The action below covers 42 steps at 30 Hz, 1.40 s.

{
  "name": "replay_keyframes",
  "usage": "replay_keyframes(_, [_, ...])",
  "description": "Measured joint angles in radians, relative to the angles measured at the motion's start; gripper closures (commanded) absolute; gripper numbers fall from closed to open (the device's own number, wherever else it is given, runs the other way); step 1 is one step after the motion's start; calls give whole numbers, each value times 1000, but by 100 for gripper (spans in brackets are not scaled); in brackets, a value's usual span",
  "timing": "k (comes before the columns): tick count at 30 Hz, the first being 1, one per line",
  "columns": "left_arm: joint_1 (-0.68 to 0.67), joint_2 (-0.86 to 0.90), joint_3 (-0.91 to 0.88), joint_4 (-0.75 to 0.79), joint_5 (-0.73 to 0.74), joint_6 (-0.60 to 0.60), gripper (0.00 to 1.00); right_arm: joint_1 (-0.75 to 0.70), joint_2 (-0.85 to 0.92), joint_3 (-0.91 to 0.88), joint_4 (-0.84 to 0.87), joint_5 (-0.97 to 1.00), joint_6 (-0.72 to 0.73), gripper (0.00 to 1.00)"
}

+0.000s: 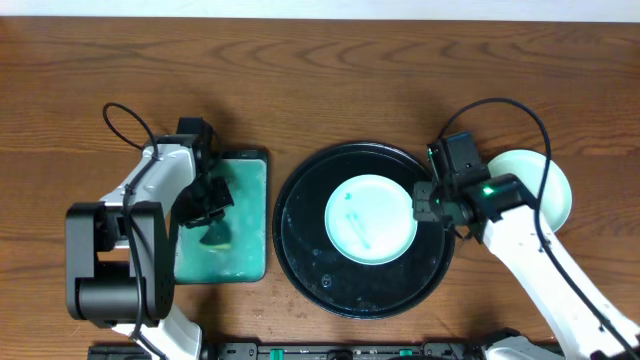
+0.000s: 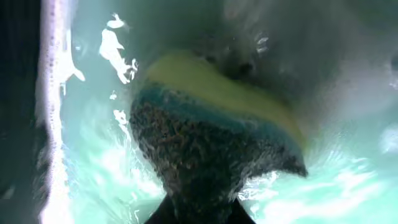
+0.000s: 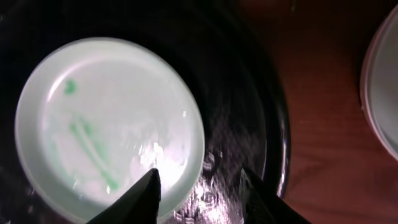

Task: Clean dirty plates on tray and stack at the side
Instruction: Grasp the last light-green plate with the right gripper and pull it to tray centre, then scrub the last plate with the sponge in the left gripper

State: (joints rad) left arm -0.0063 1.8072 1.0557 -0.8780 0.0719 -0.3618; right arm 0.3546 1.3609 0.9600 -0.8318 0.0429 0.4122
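Observation:
Next, my left gripper needs to lift across to the plate, wipe it, and return to release the sponge (image 2: 211, 130) in the green tray (image 2: 102, 149), because teal smears mark the plate.
A pale mint plate (image 1: 372, 220) with thin teal smears lies on the big round black tray (image 1: 300, 215). My right gripper (image 1: 427, 202) is open at the plate's right edge. In the right wrist view its fingers (image 3: 199, 186) straddle the rim of the plate (image 3: 109, 127), one finger over the plate, the other over the tray (image 3: 249, 124). A pale plate stack (image 1: 548, 185) sits on the table to the right, partly hidden by the right arm, so I cannot tell how many it holds. Its edge shows in the right wrist view (image 3: 382, 87). My left gripper (image 1: 210, 200) is shut on a sponge (image 2: 211, 130).
The sponge is yellow with a blue layer and a dark scrub face. It hangs low over the wet rectangular green tray (image 1: 250, 200) left of the black tray. The table is dark wood (image 1: 320, 80). Cables loop behind both arms.

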Motion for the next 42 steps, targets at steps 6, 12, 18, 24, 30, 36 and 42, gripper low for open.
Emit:
replay_keyframes(6, [-14,-222,53,-108,3,26,93,-10,167,-1,85,-15,-11,54])
replay_keyframes(12, [-122,-501,88,-103,59,30,93,-17,324,-2,121,-139,-76,85])
replay_keyframes(18, [-232,-548,88,-56,112,8,93,-19,371,-5,124,-211,-103,99])
replay_keyframes(24, [-372,-459,57,139,205,-85,93,-26,371,-5,126,-226,-74,99])
replay_keyframes(30, [-544,-259,46,357,288,-186,93,-26,371,-5,127,-231,-46,99])
replay_keyframes(36, [-631,-16,45,510,343,-287,93,-26,372,-6,127,-236,-31,99])
replay_keyframes(42, [-624,94,52,496,324,-319,93,-26,372,-6,130,-238,-29,99])
